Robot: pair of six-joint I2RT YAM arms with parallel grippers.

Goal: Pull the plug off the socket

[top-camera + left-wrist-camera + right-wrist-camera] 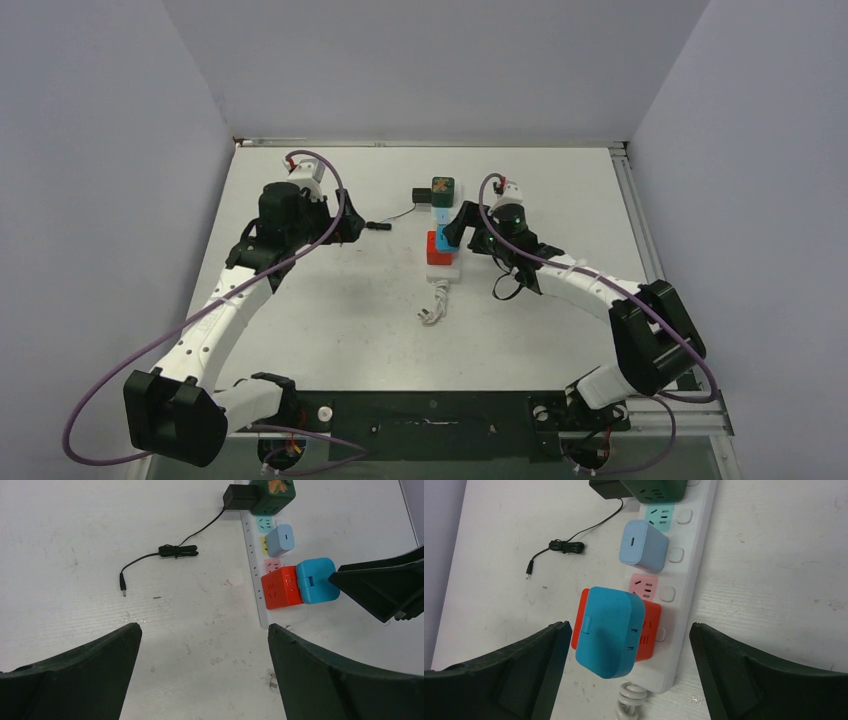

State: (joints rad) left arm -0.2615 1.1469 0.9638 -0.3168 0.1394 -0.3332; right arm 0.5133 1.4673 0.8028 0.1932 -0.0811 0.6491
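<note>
The blue cube (446, 240) (610, 631) is to the left in the top view. I should next bring the fingers of my tilted right gripper that way, upright over the blue cube, and close them.
The socket (442, 268) is a long white power strip lying mid-table, its short white cord (631, 700) coiled at the near end. A red cube plug (649, 630) sits in its nearest outlet, with a bright blue cube plug (606, 632) stacked on it. Farther along sit a pale blue charger (643, 546) and a dark green cube (654, 490). My right gripper (627, 630) hovers open just right of the blue cube, its fingers not yet around it and not touching it. My left gripper (204, 627) is open over bare table left of the strip (251, 550), holding nothing.
A black adapter (240, 497) is plugged into the green cube (272, 495), and its thin black cable (177, 551) trails left across the table to a loose barrel tip. The right arm's finger (380, 587) reaches in beside the blue cube (316, 580).
</note>
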